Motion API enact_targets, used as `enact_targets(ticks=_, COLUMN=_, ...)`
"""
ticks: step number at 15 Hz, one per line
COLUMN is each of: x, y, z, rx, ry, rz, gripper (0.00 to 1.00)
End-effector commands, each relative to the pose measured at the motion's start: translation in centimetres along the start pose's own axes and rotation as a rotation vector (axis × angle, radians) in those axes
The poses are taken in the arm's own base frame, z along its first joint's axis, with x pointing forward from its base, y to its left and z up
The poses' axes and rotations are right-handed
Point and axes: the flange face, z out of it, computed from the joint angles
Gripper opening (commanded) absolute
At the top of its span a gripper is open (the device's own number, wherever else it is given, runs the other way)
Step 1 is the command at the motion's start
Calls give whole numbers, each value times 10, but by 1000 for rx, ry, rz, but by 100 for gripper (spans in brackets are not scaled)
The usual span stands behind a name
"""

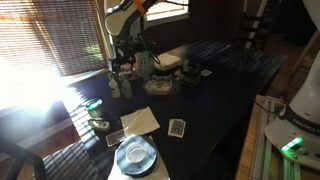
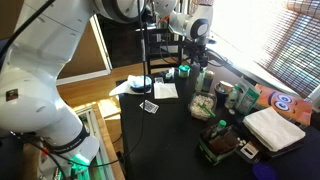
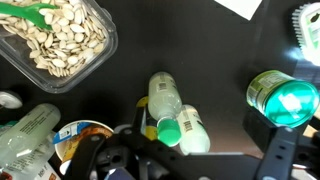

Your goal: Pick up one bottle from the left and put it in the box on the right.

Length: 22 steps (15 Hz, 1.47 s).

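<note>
Next, my gripper shifts down and to its left in the wrist view and lowers the open fingers around the bottle's green cap [image 3: 168, 132], since it sits that way.
Two slim pale greenish-clear bottles stand side by side on the dark table in the wrist view. One bottle [image 3: 163, 98] has a green cap toward me, and the other bottle [image 3: 192, 130] stands beside it. My gripper [image 3: 198, 133] is open just above them, with a finger on either side. In both exterior views the gripper [image 1: 124, 66] [image 2: 200, 48] hangs over the cluster of bottles and jars. A small low dark box [image 2: 247, 150] with greyish sides sits farther along the table, well away from the gripper.
A clear tub of seeds [image 3: 60, 40] [image 2: 203, 106] lies near the bottles. A glowing green jar [image 3: 283, 100] stands just beyond one finger. Other jars [image 3: 30, 135], a stack of folded white napkins, a round blue object [image 1: 135, 155], a paper sheet [image 1: 140, 120] and cards [image 1: 177, 127] are on the table.
</note>
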Motion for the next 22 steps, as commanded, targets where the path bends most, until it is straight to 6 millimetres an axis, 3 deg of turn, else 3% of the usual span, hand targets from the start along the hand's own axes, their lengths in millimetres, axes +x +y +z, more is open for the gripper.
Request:
enact_targets(ticks=1, x=4, y=3, z=4, rx=-22, ry=-2, rz=31, gripper=100)
enact_targets(ticks=8, x=26, y=16, z=40, rx=32, ry=-15, rz=59, gripper=100)
enact_targets(ticks=11, x=34, y=16, z=50, rx=50, ry=-7, rz=77, gripper=95)
enact_targets(ticks=12, x=36, y=16, z=52, rx=46, ry=-10, rz=94, gripper=87)
enact_targets(ticks=14, x=38, y=14, z=53, rx=45, ry=-6, rz=110, gripper=81)
enact_targets(ticks=16, x=40, y=12, z=54, rx=40, ry=-5, rz=121, gripper=64)
enact_targets(ticks=18, x=39, y=10, z=53, rx=26, ry=-9, rz=136, gripper=67)
enact_targets(ticks=19, x=40, y=10, z=51, rx=24, ry=-6, rz=142, gripper=60)
enact_targets(ticks=20, x=40, y=9, z=50, rx=25, ry=-2, rz=145, gripper=62)
enact_targets(ticks=22, x=40, y=9, z=49, rx=11, ry=-2, rz=163, gripper=50)
